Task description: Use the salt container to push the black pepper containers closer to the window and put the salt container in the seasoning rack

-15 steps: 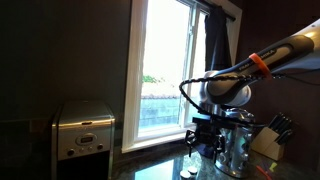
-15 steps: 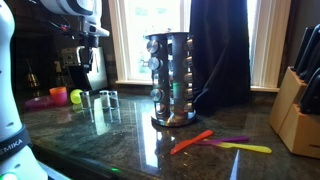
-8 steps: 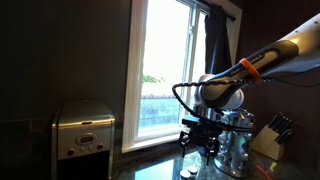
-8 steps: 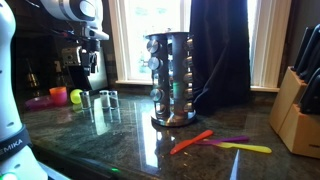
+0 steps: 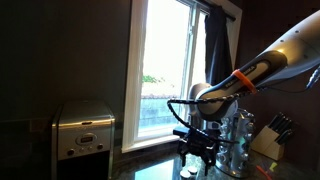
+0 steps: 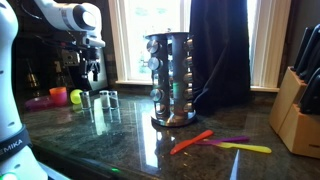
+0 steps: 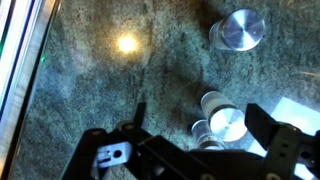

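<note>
My gripper moves down next, easing toward the right in the wrist view, onto the silvery lid (image 7: 225, 124) between my fingertips, since the lid stands below and nearer to one.
My gripper (image 7: 198, 113) is open and empty, and hangs over the dark stone counter. In the wrist view a small clear container with a silvery lid (image 7: 225, 124) stands between my fingers, with a second clear one (image 7: 200, 130) touching it. A third lidded container (image 7: 240, 28) stands apart, farther off. I cannot tell salt from pepper. In an exterior view the clear containers (image 6: 105, 98) sit below my gripper (image 6: 90, 70). The silvery seasoning rack (image 6: 170, 80) stands mid-counter and also shows beside my gripper (image 5: 197, 150) in an exterior view (image 5: 236, 145). The window (image 5: 165, 70) is behind.
A silver coffee maker (image 5: 83, 130) stands by the window. A knife block (image 6: 298, 105) is at the counter's end. Orange (image 6: 190, 142), purple and yellow knives lie in front of the rack. A green ball (image 6: 76, 97) and pink bowl (image 6: 58, 95) sit near the containers.
My gripper has come down toward the counter, closer over the clear containers. The containers and the rack have not moved.
</note>
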Motion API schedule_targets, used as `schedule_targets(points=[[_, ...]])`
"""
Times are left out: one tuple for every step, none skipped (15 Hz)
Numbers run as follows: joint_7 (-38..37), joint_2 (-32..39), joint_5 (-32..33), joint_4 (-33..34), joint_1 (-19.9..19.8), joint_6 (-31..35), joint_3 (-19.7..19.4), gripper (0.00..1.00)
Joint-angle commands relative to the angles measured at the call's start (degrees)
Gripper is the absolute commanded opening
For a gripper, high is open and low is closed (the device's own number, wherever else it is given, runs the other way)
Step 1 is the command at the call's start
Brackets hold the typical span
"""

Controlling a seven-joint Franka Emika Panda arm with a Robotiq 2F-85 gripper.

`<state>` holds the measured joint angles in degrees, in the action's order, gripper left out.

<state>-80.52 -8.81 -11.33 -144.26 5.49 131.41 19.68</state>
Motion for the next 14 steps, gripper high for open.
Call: schedule_targets(points=[[-11.7,4.22,4.72,0.64,1.52,5.79,-0.64,1.0],[-14.71,5.0,6.58,0.52,1.69,7.65,-0.89,1.0],[-17.44,5.86,8.63,0.65,1.87,8.56,-1.15,1.0],[-20.01,6.65,10.79,0.68,2.07,9.41,-1.46,1.0],[-22.35,7.29,12.59,0.71,2.3,10.08,-1.8,1.0],[-24.52,7.94,14.38,0.77,2.56,10.66,-2.14,1.0],[-26.69,8.48,16.34,0.79,2.78,11.19,-2.51,1.0],[-28.92,8.86,18.26,0.8,2.98,11.48,-2.9,1.0],[-31.05,9.19,20.06,0.75,3.21,12.17,-3.3,1.0],[-32.73,9.46,21.26,0.77,3.45,12.7,-3.73,0.96],[-33.42,9.86,21.34,0.91,3.72,13.05,-4.1,0.98],[-34.1,10.27,21.54,1.05,3.99,13.05,-4.42,0.97],[-34.31,10.61,21.32,1.2,4.28,12.98,-4.69,1.0],[-34.07,11.01,20.82,1.36,4.53,12.85,-4.94,0.84]])
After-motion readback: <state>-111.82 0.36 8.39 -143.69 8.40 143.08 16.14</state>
